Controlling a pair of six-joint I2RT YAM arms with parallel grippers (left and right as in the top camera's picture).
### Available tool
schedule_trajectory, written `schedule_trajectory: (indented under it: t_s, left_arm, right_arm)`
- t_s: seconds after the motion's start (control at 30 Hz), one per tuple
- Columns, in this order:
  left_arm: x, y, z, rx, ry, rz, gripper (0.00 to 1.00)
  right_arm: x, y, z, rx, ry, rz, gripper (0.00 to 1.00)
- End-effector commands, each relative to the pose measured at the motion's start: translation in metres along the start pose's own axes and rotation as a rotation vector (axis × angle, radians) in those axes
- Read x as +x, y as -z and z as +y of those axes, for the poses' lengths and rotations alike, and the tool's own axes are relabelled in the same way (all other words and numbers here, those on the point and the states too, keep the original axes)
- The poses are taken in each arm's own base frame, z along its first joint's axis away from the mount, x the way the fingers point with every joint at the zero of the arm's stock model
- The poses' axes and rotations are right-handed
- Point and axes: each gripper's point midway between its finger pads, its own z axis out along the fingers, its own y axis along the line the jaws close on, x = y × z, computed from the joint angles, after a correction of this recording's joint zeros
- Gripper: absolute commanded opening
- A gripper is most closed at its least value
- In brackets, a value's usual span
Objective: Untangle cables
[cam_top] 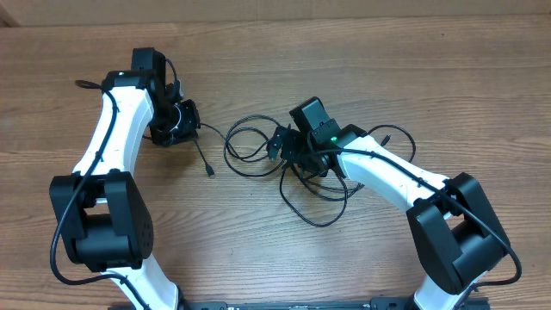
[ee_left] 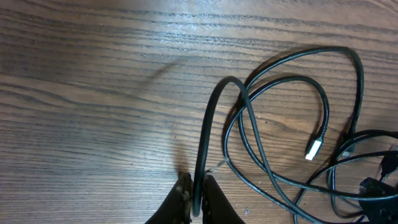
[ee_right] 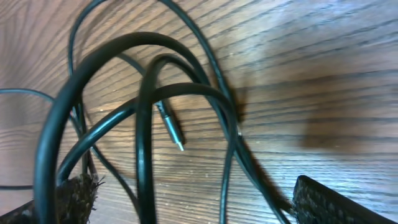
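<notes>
The robot next needs to lower its left gripper with the cable to the bare wood below it beside the tangle, and let go of the cable clear of the loops.
The cables [cam_top: 258, 148] lie as a loose black tangle mid-table, with loops reaching to the right [cam_top: 392, 138] and toward the front [cam_top: 323, 215]. My left gripper [ee_left: 198, 200] is shut on one black cable [ee_left: 211, 118], which arches up from the jaws and drops into the loops. A silver-tipped plug [ee_left: 314, 148] lies among them. In the overhead view the left gripper [cam_top: 179, 122] sits left of the tangle, and a plug end [cam_top: 209, 170] lies just in front of it. My right gripper [ee_right: 199, 205] is open wide, its fingers [ee_right: 78, 193] straddling several strands without pinching them. Another plug [ee_right: 171, 127] lies on the wood ahead.
The wooden table [cam_top: 362, 60] extends bare behind the tangle. Both white arms [cam_top: 116, 129] reach in from the front edge, their own thicker black wires running along them. The right arm [cam_top: 387, 176] lies over part of the tangle.
</notes>
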Motion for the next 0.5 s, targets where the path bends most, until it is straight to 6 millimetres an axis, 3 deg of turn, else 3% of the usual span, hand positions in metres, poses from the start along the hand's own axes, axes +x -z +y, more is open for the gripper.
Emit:
schedule_trajectory:
  t_s: [0.0,0.47]
  left_arm:
    - [0.0026,0.0005,0.0006,-0.005,0.008,0.0,0.1]
    - [0.0027,0.0005,0.0006,-0.005,0.008,0.0,0.11]
  right_arm:
    - [-0.0072,0.0015,-0.0005,0.017,0.007,-0.038,1.0]
    - [-0.0077,0.0015,-0.0008,0.019,0.007,-0.041,1.0]
